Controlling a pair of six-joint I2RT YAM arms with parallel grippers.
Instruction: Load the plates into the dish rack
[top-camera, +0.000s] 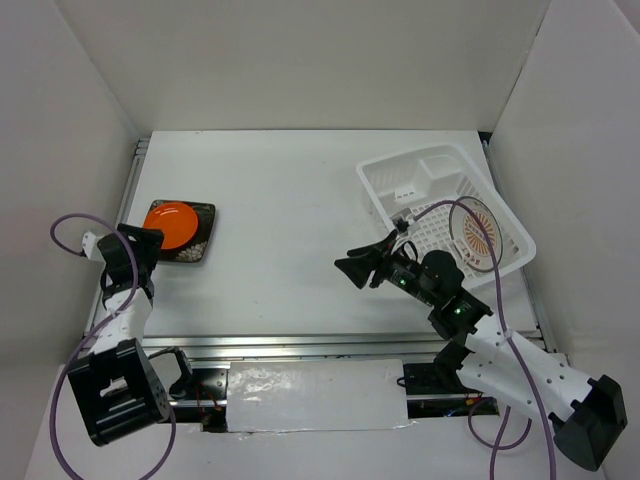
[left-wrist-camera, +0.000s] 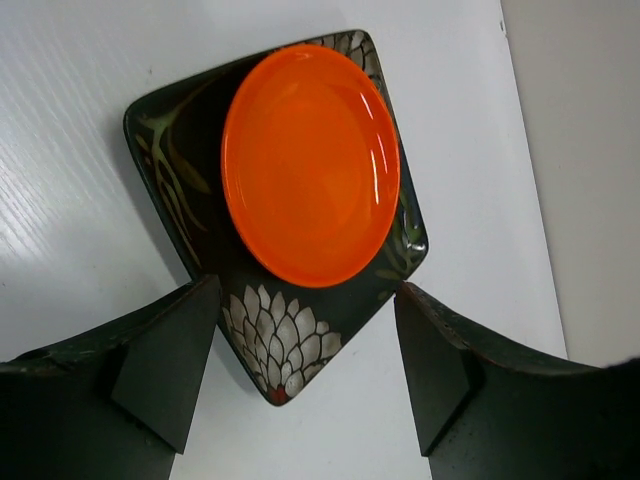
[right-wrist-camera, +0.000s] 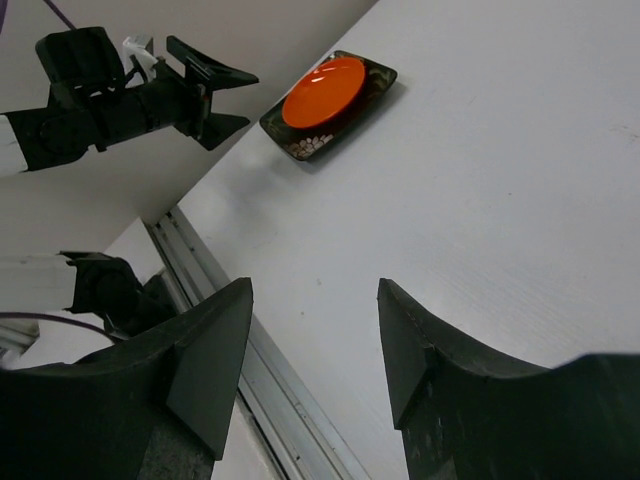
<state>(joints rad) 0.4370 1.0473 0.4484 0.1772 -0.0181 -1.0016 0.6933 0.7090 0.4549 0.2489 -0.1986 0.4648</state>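
My left gripper should next go down onto the near rim of the orange plate below its open fingers, because this plate lies on top of the square one.
The plain orange plate (top-camera: 170, 222) (left-wrist-camera: 310, 165) (right-wrist-camera: 322, 92) lies on the dark square floral plate (top-camera: 196, 243) (left-wrist-camera: 285, 340) (right-wrist-camera: 312, 146) at the table's left. My left gripper (top-camera: 148, 243) (left-wrist-camera: 305, 288) is open just above the near corner of the square plate, with nothing between its fingers. The sunburst plate (top-camera: 480, 232) leans inside the white dish rack (top-camera: 385, 195) at the right. My right gripper (top-camera: 355, 268) (right-wrist-camera: 315, 285) hangs open and empty over mid-table, left of the rack, pointing toward the stacked plates.
White walls close in the table on the left, back and right. A metal rail (top-camera: 330, 345) (right-wrist-camera: 270, 370) runs along the near edge. A purple cable (top-camera: 450, 215) loops from the right arm across the rack's near side.
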